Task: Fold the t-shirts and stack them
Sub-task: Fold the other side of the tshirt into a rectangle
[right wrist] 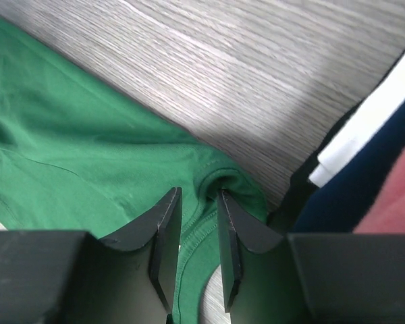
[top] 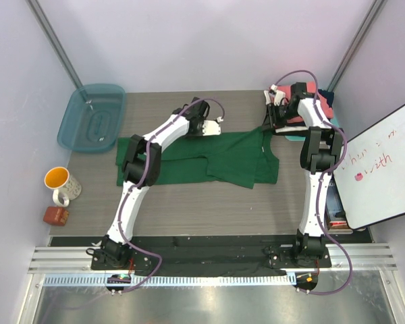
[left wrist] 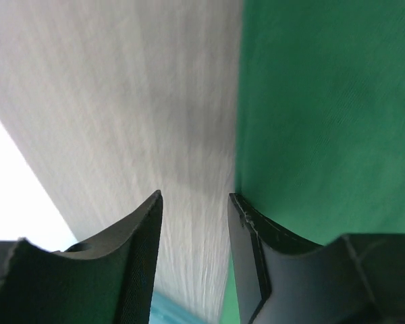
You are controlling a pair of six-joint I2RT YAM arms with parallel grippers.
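My left gripper will first move slightly along the shirt's far edge toward the stack to close on that edge, with green cloth (left wrist: pixel 324 115) just beside one open finger.
A dark green t-shirt (top: pixel 209 158) lies spread on the table, its near part folded over. My left gripper (top: pixel 214 124) hovers at the shirt's far edge. In the left wrist view it (left wrist: pixel 196 199) is open over bare table, with the green cloth (left wrist: pixel 324 115) just to its right and nothing between the fingers. My right gripper (top: pixel 275 121) is at the shirt's far right corner. In the right wrist view it (right wrist: pixel 199 196) straddles the stitched hem (right wrist: pixel 209 223) with a narrow gap, open, and the cloth bunches at its tips. A stack of folded t-shirts (top: pixel 309 106) sits beside it, showing white (right wrist: pixel 364 128), navy (right wrist: pixel 385 169) and coral-pink (right wrist: pixel 401 202) layers.
A translucent teal tub (top: pixel 93 118) stands at the far left. An orange-lined mug (top: pixel 59 181) and a small red-brown object (top: pixel 55 214) sit at the left edge. A whiteboard (top: pixel 378 169) leans at the right. Walls close in the back and sides.
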